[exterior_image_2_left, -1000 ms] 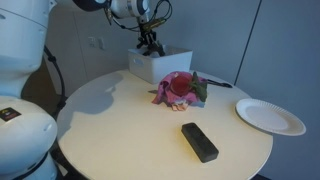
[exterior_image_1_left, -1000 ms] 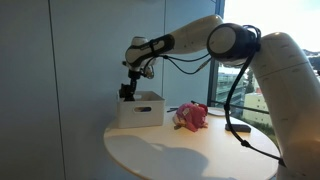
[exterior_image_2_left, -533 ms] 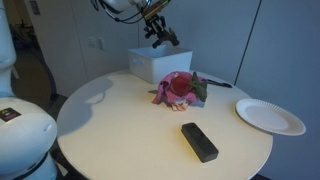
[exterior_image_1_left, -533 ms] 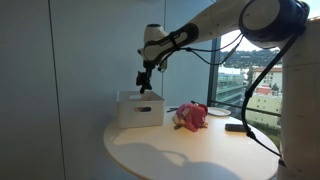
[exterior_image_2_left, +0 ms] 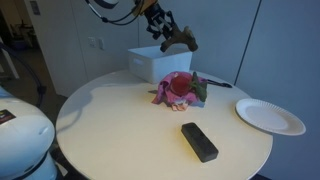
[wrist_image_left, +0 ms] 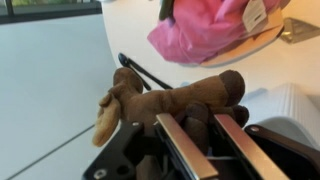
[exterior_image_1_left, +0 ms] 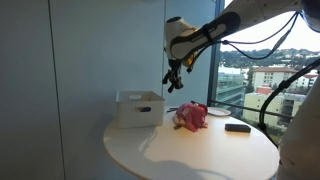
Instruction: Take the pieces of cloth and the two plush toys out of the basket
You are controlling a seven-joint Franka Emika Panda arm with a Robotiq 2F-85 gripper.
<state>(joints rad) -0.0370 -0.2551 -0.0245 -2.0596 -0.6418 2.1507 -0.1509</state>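
I will next carry the brown plush toy down and away from the basket onto the pink pile (exterior_image_1_left: 191,116) (wrist_image_left: 207,30) and tilt my gripper downward, because that pile lies clear on top of the table.
My gripper (exterior_image_1_left: 174,80) is shut on a brown plush toy (wrist_image_left: 175,100) and holds it in the air, above and between the white basket (exterior_image_1_left: 140,108) and a pink pile of cloth and plush (exterior_image_1_left: 190,118). In an exterior view the toy (exterior_image_2_left: 180,38) hangs from the gripper (exterior_image_2_left: 168,28) over the basket's (exterior_image_2_left: 158,65) far end. In the wrist view the gripper (wrist_image_left: 212,140) has its two metal fingers (wrist_image_left: 185,150) pressed on the toy's body, with the pink pile (wrist_image_left: 210,25) below on the table. What lies inside the basket is mostly hidden, but a bit of it shows through the handle hole in the side.
The round white table (exterior_image_2_left: 110,120) also bears a black rectangular block (exterior_image_2_left: 199,141) near its front and a flat white dish (exterior_image_2_left: 270,116) at one side. A black utensil (wrist_image_left: 150,72) lies by the pile. A glass wall and windows stand behind the table.
The gripper rose out of the basket with the brown plush toy in it and swung away from the basket toward the pink pile. The pile, block and dish have not moved.
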